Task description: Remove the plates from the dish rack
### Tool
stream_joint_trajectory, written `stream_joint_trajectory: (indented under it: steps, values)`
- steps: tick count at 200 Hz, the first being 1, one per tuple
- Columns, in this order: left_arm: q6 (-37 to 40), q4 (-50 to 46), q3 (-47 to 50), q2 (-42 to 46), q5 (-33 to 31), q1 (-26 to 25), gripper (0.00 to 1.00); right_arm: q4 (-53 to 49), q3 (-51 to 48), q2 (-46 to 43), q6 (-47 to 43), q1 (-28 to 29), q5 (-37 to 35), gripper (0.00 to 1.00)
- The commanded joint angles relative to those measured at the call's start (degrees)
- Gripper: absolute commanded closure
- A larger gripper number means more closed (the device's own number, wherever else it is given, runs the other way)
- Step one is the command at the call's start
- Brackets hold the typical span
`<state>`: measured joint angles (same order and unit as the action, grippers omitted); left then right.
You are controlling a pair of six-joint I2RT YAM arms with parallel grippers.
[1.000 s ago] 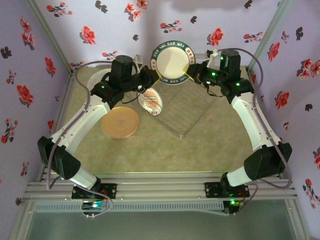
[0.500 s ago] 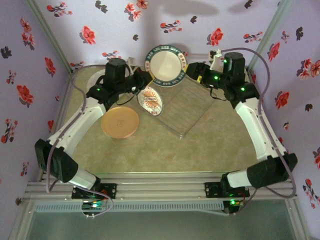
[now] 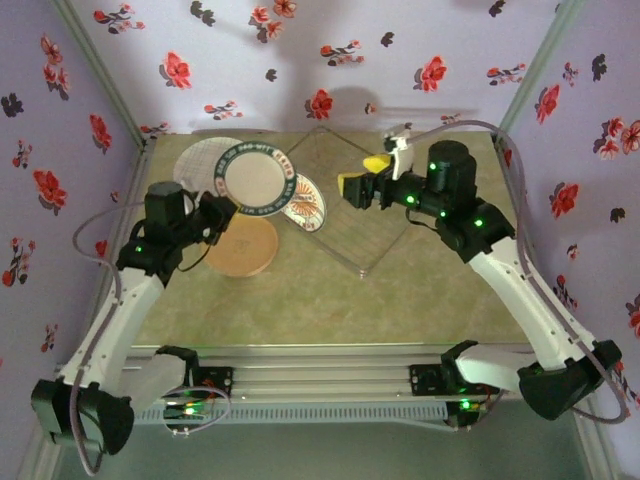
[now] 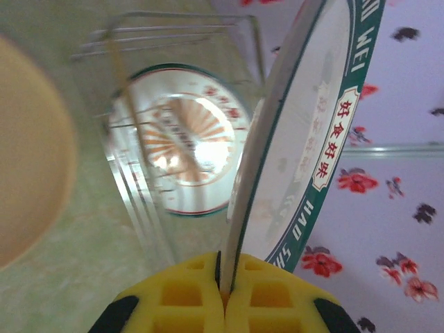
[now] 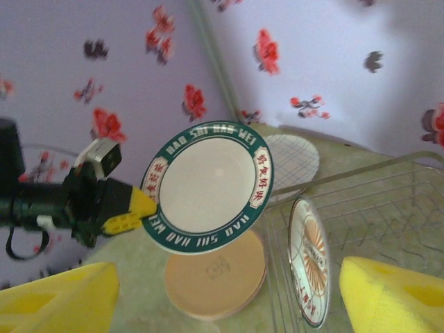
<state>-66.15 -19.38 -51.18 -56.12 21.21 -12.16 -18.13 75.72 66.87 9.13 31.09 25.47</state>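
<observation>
Next, the left gripper draws back and down and releases the green-rimmed plate (image 3: 258,178) on the orange-tan plate (image 3: 243,246), which lies below the gripper and nearer my base.
My left gripper (image 3: 224,207) is shut on the lower edge of the green-rimmed plate (image 3: 258,178), holding it tilted above the table left of the dish rack (image 3: 385,225). In the left wrist view its yellow pads (image 4: 194,295) pinch the plate's rim (image 4: 305,159). A small sunburst plate (image 3: 305,200) stands on edge at the metal wire rack's left side. An orange-tan plate (image 3: 243,246) and a white grid plate (image 3: 198,160) lie flat on the table. My right gripper (image 3: 365,175) hangs open over the rack with nothing between its fingers (image 5: 392,295).
Floral walls close in the table on three sides. The right wrist view has the held plate (image 5: 208,187) above the orange-tan plate (image 5: 215,274), the sunburst plate (image 5: 312,257) inside the rack's wire ribs (image 5: 395,208), and the grid plate (image 5: 295,156) behind.
The right gripper has opened off the green-rimmed plate and drawn back over the rack. The left arm has carried the plate left and nearer, away from the rack.
</observation>
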Motion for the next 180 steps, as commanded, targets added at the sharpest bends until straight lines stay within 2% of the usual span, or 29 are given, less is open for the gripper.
stream_joint_trajectory:
  steps: [1,25,68,103,180]
  values:
    - [-1.7,-1.1,4.9,4.8,0.1,2.8,1.0,-7.0,2.5,1.2,-10.7,3.3,1.1,0.16]
    - [-2.1,-3.1,10.2,8.1,-2.0,4.8,1.0,-11.9,4.2,2.4,-14.6,6.1,0.7,0.16]
    - [-3.8,-4.1,17.4,9.3,-4.4,5.6,1.0,-14.0,5.6,4.3,-15.5,8.1,-1.8,0.16]
    - [-4.0,-5.7,19.3,7.4,-5.8,5.8,1.0,-13.8,6.3,5.5,-15.5,8.5,-1.9,0.16]
    - [-5.0,-0.6,20.6,0.5,-5.5,5.9,1.0,-14.6,7.7,7.1,-15.3,8.6,-2.6,0.16]
